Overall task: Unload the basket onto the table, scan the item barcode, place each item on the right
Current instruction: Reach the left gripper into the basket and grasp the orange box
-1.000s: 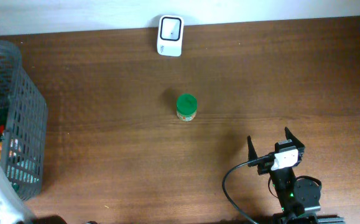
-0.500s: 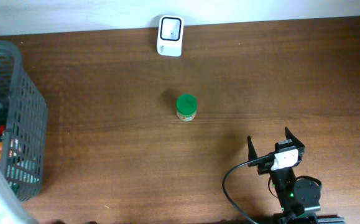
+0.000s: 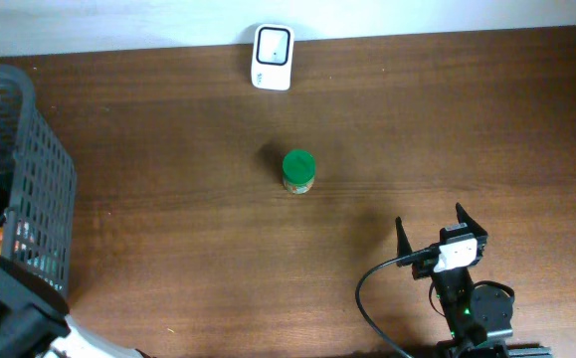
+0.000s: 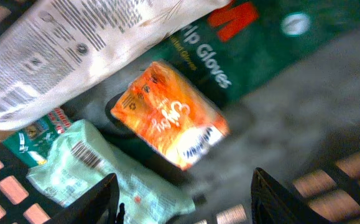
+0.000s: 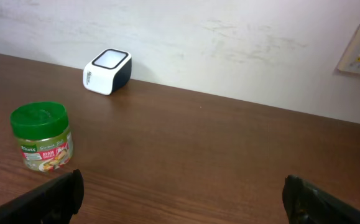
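The orange packet lies uncovered in the middle. I will lower my left gripper deeper into the basket to the orange packet's edge next.
The left wrist view looks down into the basket at several packaged items. An orange packet lies in the middle. A pale green packet with a barcode on it sits at the lower left. My left gripper hangs open above them with nothing between its fingers. The white barcode scanner stands at the table's far edge. A green-lidded jar stands upright mid-table. My right gripper rests open near the front right, away from the jar and the scanner.
The grey mesh basket stands at the table's left end, with my left arm at its near side. Inside also lie a white printed bag and a green gloves pack. A black cable loops beside the right arm.
My left arm has shifted at the basket's near side, its dark wrist now showing at the lower left. The left jaws have opened. The right arm, jar and scanner have not moved.
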Motion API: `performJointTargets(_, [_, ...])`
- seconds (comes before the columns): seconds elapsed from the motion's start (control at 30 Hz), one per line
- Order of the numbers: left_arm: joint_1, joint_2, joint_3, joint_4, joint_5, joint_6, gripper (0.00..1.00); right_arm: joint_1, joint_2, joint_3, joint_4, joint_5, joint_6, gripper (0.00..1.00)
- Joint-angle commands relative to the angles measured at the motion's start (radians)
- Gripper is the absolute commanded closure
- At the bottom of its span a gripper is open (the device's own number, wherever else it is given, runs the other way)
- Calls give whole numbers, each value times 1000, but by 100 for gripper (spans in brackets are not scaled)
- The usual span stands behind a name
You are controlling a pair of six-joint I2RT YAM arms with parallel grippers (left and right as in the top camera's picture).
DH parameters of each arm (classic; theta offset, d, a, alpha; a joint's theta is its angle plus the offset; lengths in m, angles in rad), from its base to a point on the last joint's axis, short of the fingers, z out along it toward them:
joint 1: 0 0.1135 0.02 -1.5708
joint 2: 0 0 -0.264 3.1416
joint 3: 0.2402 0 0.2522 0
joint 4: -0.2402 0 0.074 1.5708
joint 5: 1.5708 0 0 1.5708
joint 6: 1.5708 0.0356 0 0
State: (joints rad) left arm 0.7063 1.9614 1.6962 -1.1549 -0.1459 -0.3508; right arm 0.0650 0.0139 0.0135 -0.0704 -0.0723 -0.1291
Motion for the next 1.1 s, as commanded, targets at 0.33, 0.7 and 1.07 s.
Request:
performJointTargets(0.33, [4,194,0,105,-88,-82,48,-6,-8,-8,0,-6,14,1])
performJointTargets(0.7, [4,204,54,53,-91,-57,100,-6,-8,-8,0,-6,14,2])
performJointTargets(1.07, [-49,-227,426,-70,16,-51,100,-6,-8,-8,0,-6,14,2])
